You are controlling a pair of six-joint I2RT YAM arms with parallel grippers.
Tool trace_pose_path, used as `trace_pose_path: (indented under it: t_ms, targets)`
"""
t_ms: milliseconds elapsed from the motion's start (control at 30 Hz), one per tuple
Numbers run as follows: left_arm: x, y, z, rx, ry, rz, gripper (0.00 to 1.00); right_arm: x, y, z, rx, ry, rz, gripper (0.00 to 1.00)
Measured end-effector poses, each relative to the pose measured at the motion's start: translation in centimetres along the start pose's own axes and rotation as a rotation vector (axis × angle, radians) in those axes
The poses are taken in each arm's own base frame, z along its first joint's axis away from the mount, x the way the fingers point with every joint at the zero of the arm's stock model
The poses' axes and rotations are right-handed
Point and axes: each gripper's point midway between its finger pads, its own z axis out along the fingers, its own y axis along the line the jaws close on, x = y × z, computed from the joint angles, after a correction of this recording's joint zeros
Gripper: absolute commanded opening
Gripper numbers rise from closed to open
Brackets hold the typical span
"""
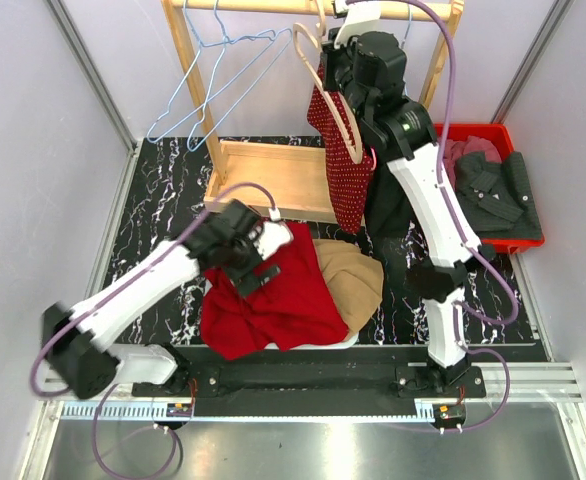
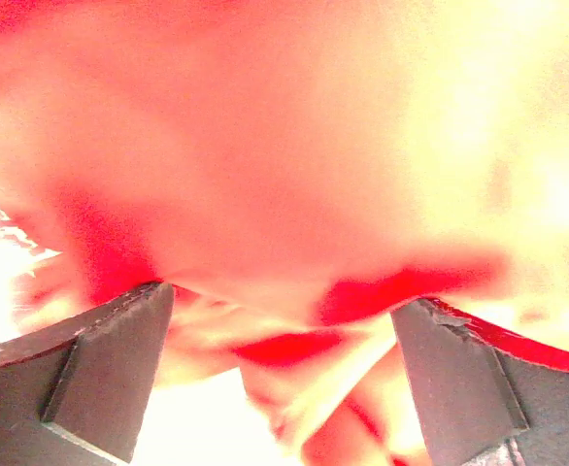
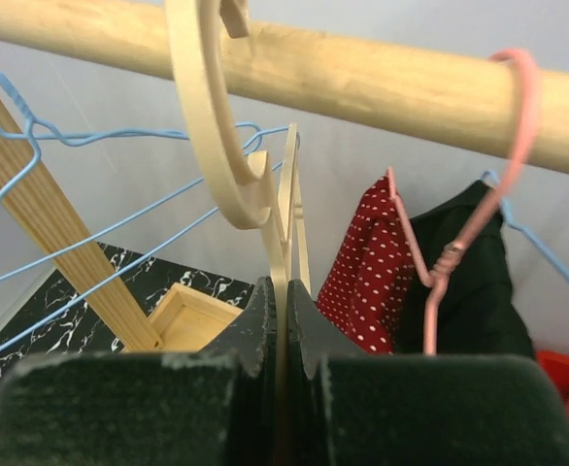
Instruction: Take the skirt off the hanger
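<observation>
Next, my right gripper lowers a little at the rod (image 3: pixel 362 83) to release the beige hanger, since the red skirt is already off it.
A plain red skirt (image 1: pixel 273 300) lies crumpled on the pile of clothes at the table's front. My left gripper (image 1: pixel 256 275) sits right over it, jaws wide open, and red cloth (image 2: pixel 294 194) fills the left wrist view just beyond the open gripper (image 2: pixel 283 296), gripped by neither finger. Up at the rack, my right gripper (image 1: pixel 328 80) is shut on a bare wooden hanger (image 1: pixel 341 125). In the right wrist view the gripper (image 3: pixel 278 286) pinches the thin wooden hanger (image 3: pixel 207 146), whose hook is off the wooden rod (image 3: pixel 362 83).
A red polka-dot garment (image 1: pixel 351 170) hangs on a pink wire hanger (image 3: pixel 440 252) beside a black garment (image 3: pixel 469 282). Blue wire hangers (image 1: pixel 208 80) hang at the left. A tan garment (image 1: pixel 358 280) lies under the skirt. The red bin (image 1: pixel 493 130) at right holds dark clothes.
</observation>
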Motion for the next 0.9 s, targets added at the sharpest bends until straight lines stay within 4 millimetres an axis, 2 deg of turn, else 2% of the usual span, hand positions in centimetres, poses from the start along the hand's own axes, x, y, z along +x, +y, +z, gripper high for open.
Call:
trace_pose_path:
  t_ms: [133,200,267,400,533,700,800,900]
  targets:
    - [-3.4,1.5,-7.3,-0.123,-0.262,0.005,0.99,2.2,1.0,2.7,-0.034,0.004,0.019,0.0]
    - [-4.1,1.8,-10.1,-0.162,-0.353,0.005,0.99,2.3,1.5,3.3,-0.051,-0.01,0.029,0.0]
    - [-4.1,1.6,-11.5,-0.174,-0.397,0.006,0.99,2.2,1.8,3.6,-0.065,-0.023,0.039,0.0]
    - [-3.4,0.7,-11.6,-0.134,-0.398,0.014,0.99,2.0,2.0,3.9,-0.079,-0.038,0.053,0.0]
    - [-2.6,-0.3,-9.9,-0.073,-0.344,0.019,0.99,1.5,1.6,4.1,-0.086,-0.058,0.06,0.0]
    - [-1.9,-0.3,-8.5,-0.056,-0.274,0.026,0.99,0.8,0.3,4.7,-0.082,-0.09,0.087,0.0]
    - [-1.9,0.0,-8.8,-0.073,-0.268,0.04,0.99,0.8,0.0,5.2,-0.081,-0.104,0.106,0.0]
    - [-2.9,0.7,-10.5,-0.11,-0.307,0.061,0.99,1.1,0.0,6.0,-0.081,-0.115,0.129,0.0]
